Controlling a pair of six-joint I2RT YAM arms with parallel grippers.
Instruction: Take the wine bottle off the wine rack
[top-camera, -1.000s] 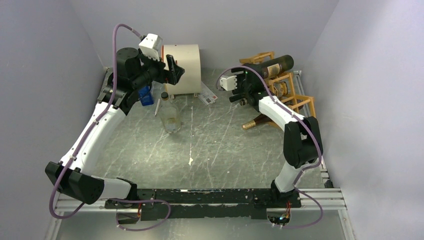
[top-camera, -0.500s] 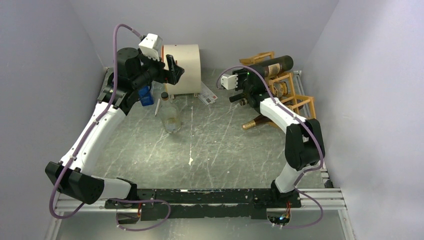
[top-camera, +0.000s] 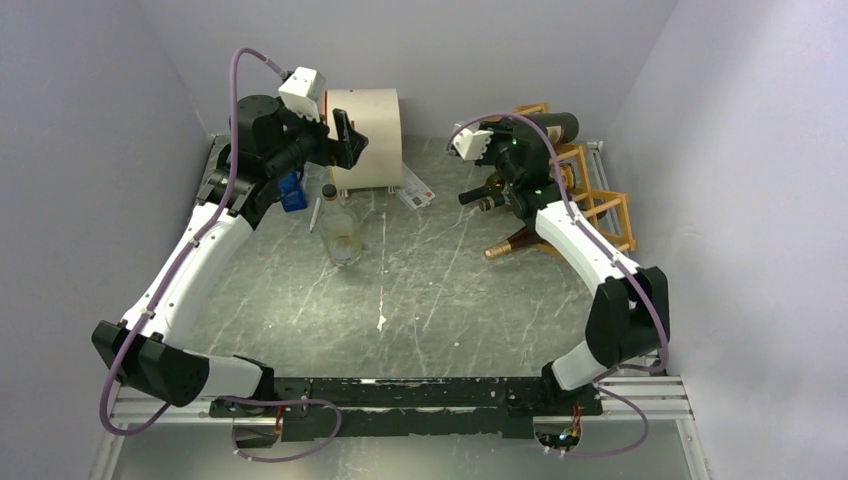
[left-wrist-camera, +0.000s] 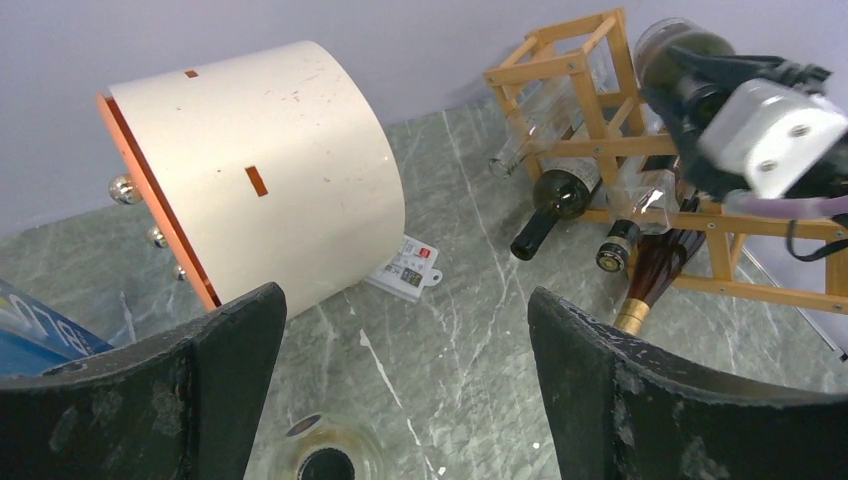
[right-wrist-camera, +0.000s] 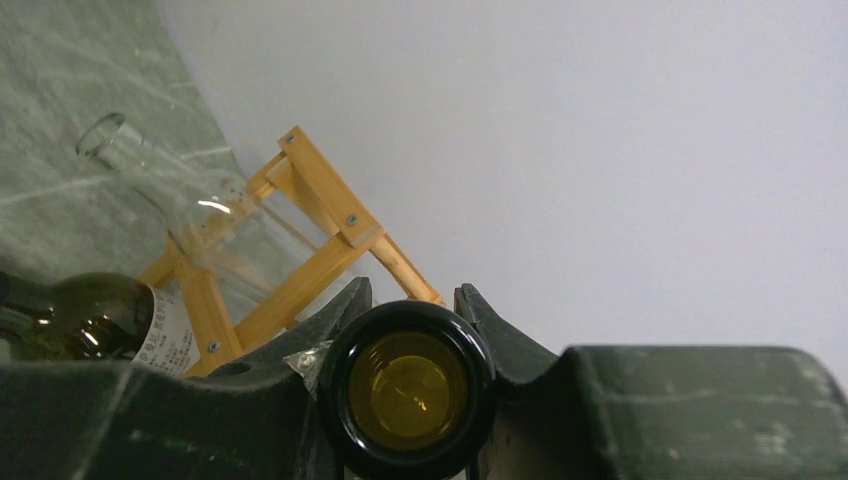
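The tabletop (top-camera: 389, 236) beside the clear bottle is bare. I will swing my right gripper toward it, turn the wine bottle (top-camera: 553, 127) upright, lower it and release it.
The wine bottle (top-camera: 553, 127) is dark glass and lies along the top tier of the wooden wine rack (top-camera: 598, 205) at the back right. My right gripper (top-camera: 512, 150) is shut on its neck. In the right wrist view the bottle's round mouth (right-wrist-camera: 408, 390) sits clamped between both black fingers, with the wine rack's sticks (right-wrist-camera: 318, 228) behind. My left gripper (top-camera: 346, 140) hangs open and empty in front of the white drum. In the left wrist view the left gripper (left-wrist-camera: 405, 300) looks down at the table, with the wine rack (left-wrist-camera: 588, 92) at the upper right.
A white cylindrical drum (top-camera: 366, 135) lies at the back centre, with a small tag (top-camera: 417, 190) beside it. A clear bottle (top-camera: 339, 232) stands upright under the left gripper. Other bottles lie in the rack's lower cells, among them a brown one with a gold neck (top-camera: 508, 243). Grey walls close in on both sides.
The right gripper has shut on the bottle's neck. Its wrist has since risen and moved toward the back wall, tipping the neck end of the bottle up. The left arm is unchanged.
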